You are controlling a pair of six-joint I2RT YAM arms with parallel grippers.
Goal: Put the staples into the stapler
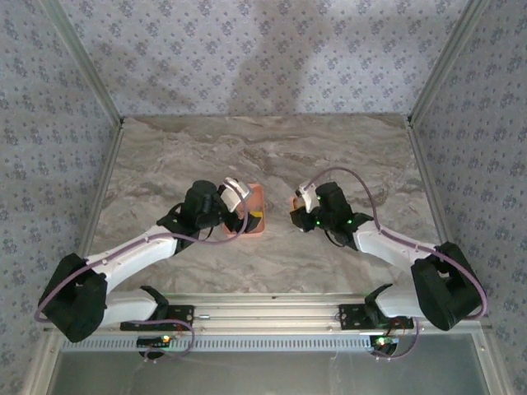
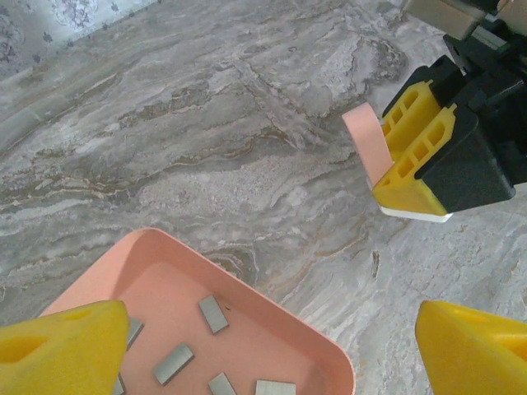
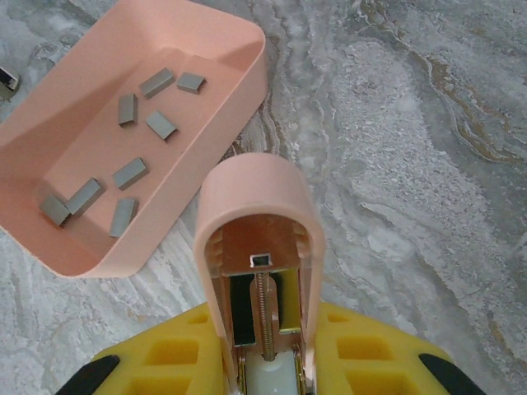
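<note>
The clear patch of pale speckled marble is below my right gripper, so next I should turn the gripper outward, lower it and let go of the stapler (image 3: 255,214) there.
The stapler (image 3: 255,214) is pale pink and stands swung open, its spring and thin metal channel showing. My right gripper (image 3: 263,350) is shut on its lower body between yellow pads. Several small grey staples (image 3: 132,173) lie loose in the salmon tray (image 3: 239,49) just left of the stapler. In the left wrist view my left gripper (image 2: 263,350) hangs open over the tray's near corner, with staples (image 2: 212,313) below it and nothing between its fingers (image 2: 62,346). Beyond it, the stapler's pink tip (image 2: 366,144) sticks out of the right gripper. From above, the left gripper (image 1: 249,212) and right gripper (image 1: 298,207) face each other across the tray (image 1: 257,192).
The marble tabletop (image 1: 272,148) stretches open behind and to both sides of the grippers. Patterned walls close it in at the back and sides, with metal rails along the edges. A small dark metal piece (image 3: 6,80) lies on the table beside the tray.
</note>
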